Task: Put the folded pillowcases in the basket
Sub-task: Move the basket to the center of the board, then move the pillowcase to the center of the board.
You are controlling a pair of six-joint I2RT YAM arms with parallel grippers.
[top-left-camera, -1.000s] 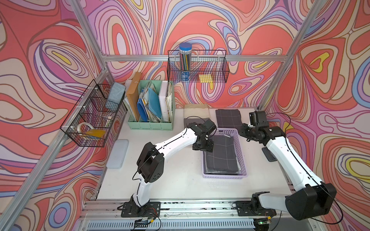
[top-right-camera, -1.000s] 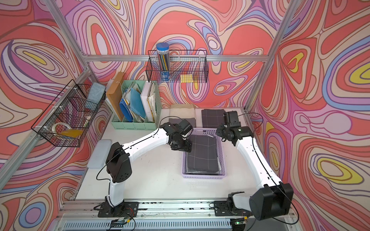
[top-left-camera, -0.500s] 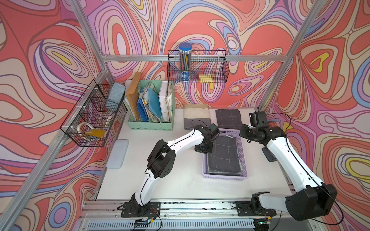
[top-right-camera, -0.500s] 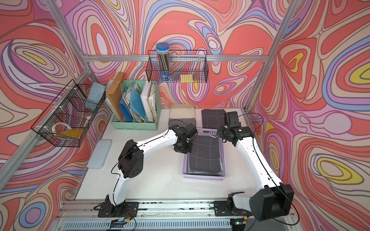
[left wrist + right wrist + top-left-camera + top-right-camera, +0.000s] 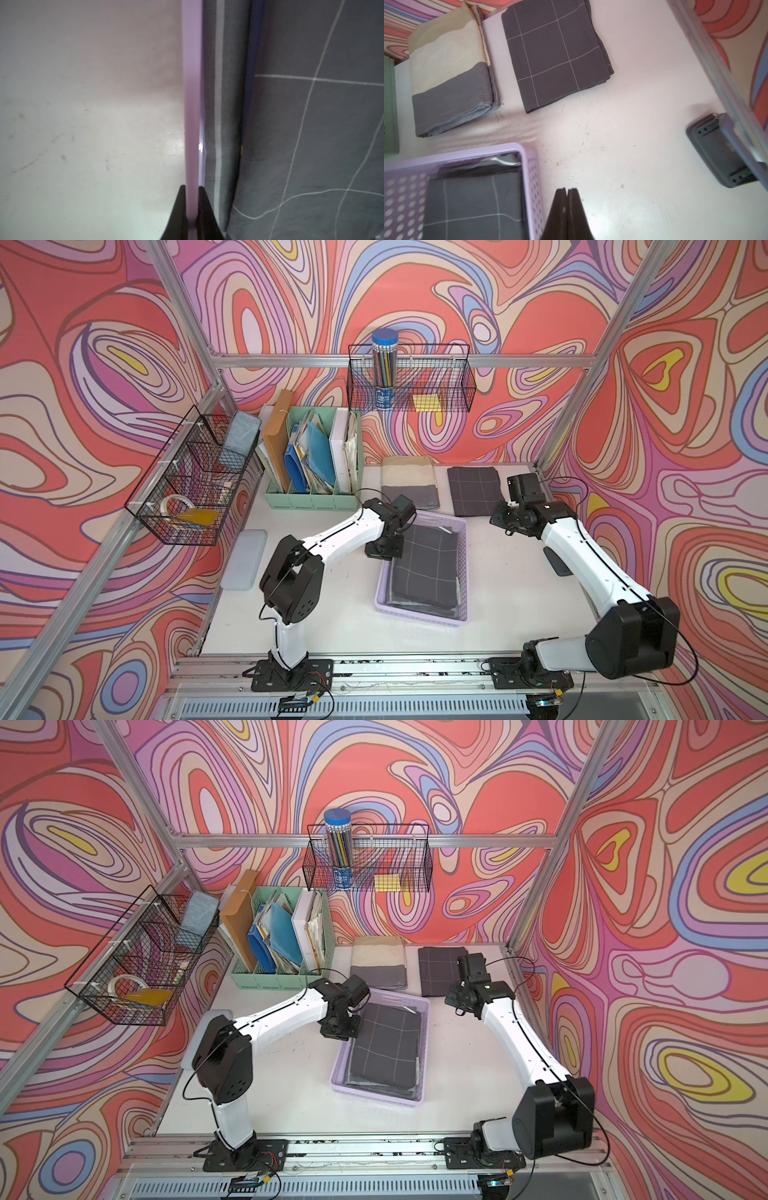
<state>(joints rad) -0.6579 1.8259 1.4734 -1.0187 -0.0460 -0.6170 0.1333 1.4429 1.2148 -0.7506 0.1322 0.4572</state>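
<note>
The tabletop beside the left gripper is bare toward the grey lid, so next the left gripper will pull the crooked basket by its rim over that way and release it.
The lavender basket [image 5: 419,616] [image 5: 374,1096] sits mid-table, slightly askew. A folded dark grey pillowcase [image 5: 428,568] [image 5: 386,1044] with white grid lines lies flat inside it. My left gripper [image 5: 384,549] [image 5: 338,1029] is at the basket's left wall. In the left wrist view the left gripper [image 5: 192,191] is shut on the basket's rim [image 5: 192,104], with the pillowcase [image 5: 311,124] just inside. My right gripper [image 5: 496,517] [image 5: 566,190] hangs shut and empty over bare table, right of the basket's far corner [image 5: 467,153].
Another folded grid cloth [image 5: 473,490] and a beige-and-grey folded cloth [image 5: 409,481] lie behind the basket. A green file organiser [image 5: 311,464] stands at back left, with black wire baskets on the walls. A grey lid [image 5: 245,558] lies left, and a dark block [image 5: 720,149] lies by the right edge.
My left gripper went from open beside the pillowcase to shut on the basket's left rim. The basket shifted left, its near end most. My right gripper closed.
</note>
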